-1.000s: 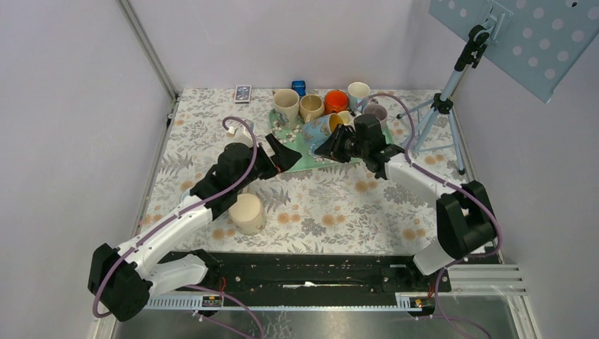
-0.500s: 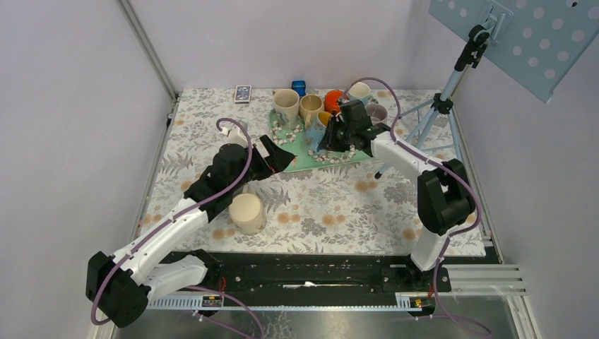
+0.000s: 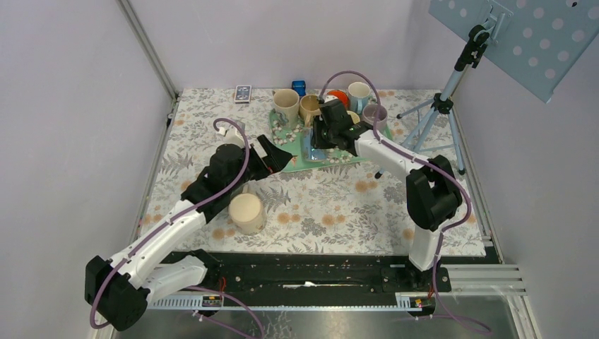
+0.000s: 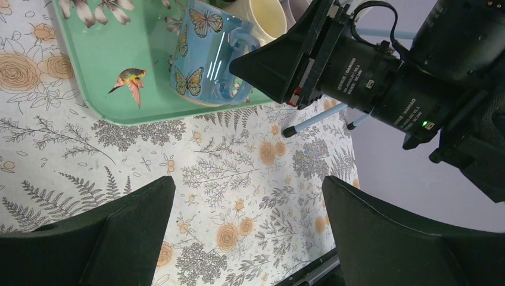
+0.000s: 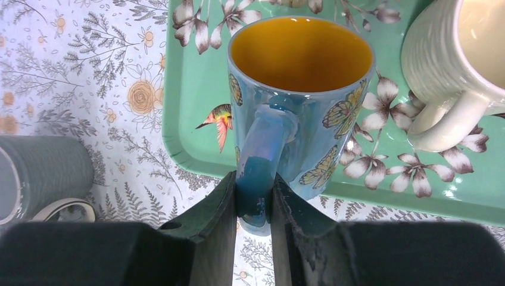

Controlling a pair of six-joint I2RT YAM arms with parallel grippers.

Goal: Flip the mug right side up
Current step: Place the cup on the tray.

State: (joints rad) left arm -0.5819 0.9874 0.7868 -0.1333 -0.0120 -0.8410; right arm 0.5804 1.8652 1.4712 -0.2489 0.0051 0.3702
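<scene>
Next I should tilt the slanted mug in my right gripper upright, lower it outward onto the green tray's bottom (image 5: pixel 384 70) beside the cream mug, and release.
The mug (image 5: pixel 301 89) is blue with butterflies and a yellow inside. Its mouth faces up and its base sits at the near edge of the green tray (image 5: pixel 196 71). My right gripper (image 5: pixel 255 179) is shut on the mug's handle, one finger on each side. In the left wrist view the mug (image 4: pixel 199 56) stands slightly tilted on the tray (image 4: pixel 101 65), with the right gripper (image 4: pixel 244 59) against its handle. My left gripper (image 4: pixel 248 185) is open over the flowered tablecloth, just short of the tray, and holds nothing. From above, the left gripper (image 3: pixel 279 155) and right gripper (image 3: pixel 316 141) face each other across the tray's corner.
A beige mug (image 3: pixel 247 213) stands beside the left arm, flat end up. Cream (image 3: pixel 286 106), tan (image 3: pixel 311 106), orange (image 3: pixel 339 97), white (image 3: pixel 359 92) and lilac (image 3: pixel 376 113) mugs crowd the back of the tray. A tripod (image 3: pixel 431 120) stands at the right.
The right arm swung left with the blue mug and lowered it slightly. The left gripper stayed open, shifting slightly.
</scene>
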